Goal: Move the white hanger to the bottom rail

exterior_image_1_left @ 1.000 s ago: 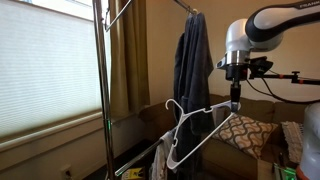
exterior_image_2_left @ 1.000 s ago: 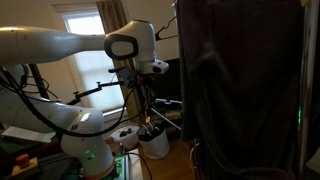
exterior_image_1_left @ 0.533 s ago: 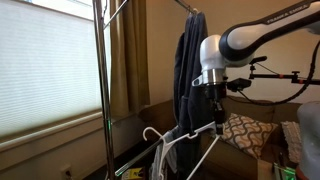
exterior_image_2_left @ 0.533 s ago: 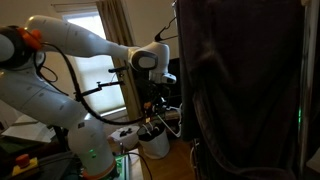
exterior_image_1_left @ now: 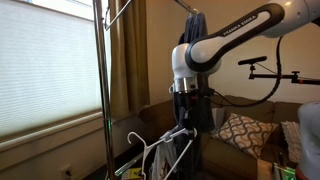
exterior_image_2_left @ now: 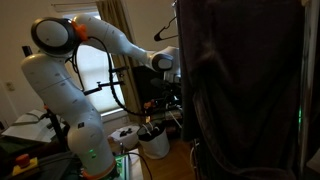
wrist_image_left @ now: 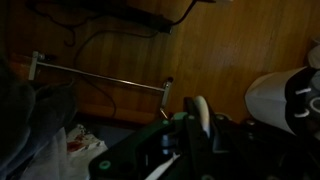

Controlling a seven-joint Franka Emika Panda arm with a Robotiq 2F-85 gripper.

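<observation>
The hanger's hook goes down and toward the rack's pole with my gripper next. My gripper then releases it over the bottom rail, since the hook stands above that rail.
My gripper is shut on the white hanger and holds it low beside the clothes rack, tilted, with its hook pointing toward the rack's pole. In the wrist view the hanger's white shoulder end sits between the dark jaws. The bottom rail runs as a thin metal bar above and left of the jaws, apart from the hanger. In an exterior view the gripper is partly hidden at the edge of a dark garment.
A blue garment hangs from the top rail right behind my arm. A large dark garment fills one side. A white bucket stands on the floor. A sofa with a patterned cushion is behind the rack.
My arm has swung toward the rack and lowered, carrying the hanger down and closer to the pole. The grip on the hanger has not changed.
</observation>
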